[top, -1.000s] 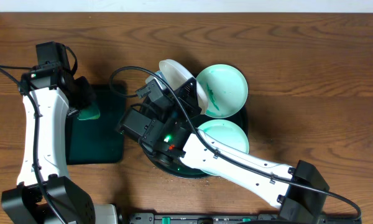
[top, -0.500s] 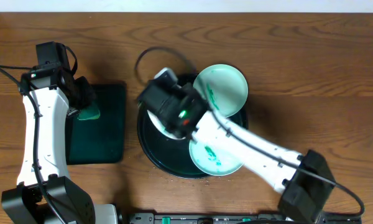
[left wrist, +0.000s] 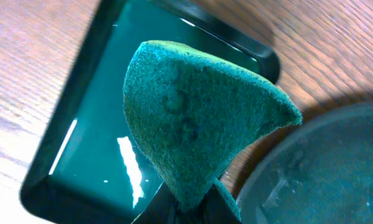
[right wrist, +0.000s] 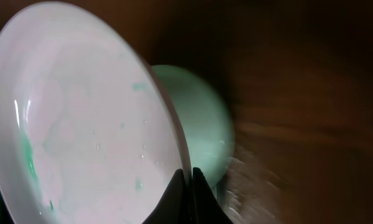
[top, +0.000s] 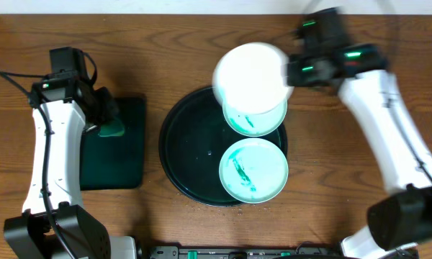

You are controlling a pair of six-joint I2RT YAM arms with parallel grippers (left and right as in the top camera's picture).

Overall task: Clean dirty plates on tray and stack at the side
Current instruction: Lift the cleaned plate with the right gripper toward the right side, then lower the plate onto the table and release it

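The bare wood beside the round tray is below my right gripper and back from it, so my right gripper will move down, back and to the right in the overhead view next.
My right gripper (top: 289, 72) is shut on the rim of a white plate (top: 250, 78) and holds it in the air over the back right of the round dark tray (top: 181, 155). In the right wrist view the plate (right wrist: 87, 124) fills the left, with faint green specks. Two pale-mint plates with teal smears lie on the tray: one (top: 253, 171) at the front right, one (top: 258, 121) partly hidden under the held plate. My left gripper (top: 104, 124) is shut on a green sponge (left wrist: 193, 118) over the rectangular tray.
The small rectangular dark green tray (top: 126, 162) lies left of the round tray, also in the left wrist view (left wrist: 81, 143). Bare wooden table (top: 360, 208) lies right of the round tray and along the back.
My right arm swung from the tray's left side to the back right, carrying the white plate up and rightwards. The left arm and sponge have barely moved.
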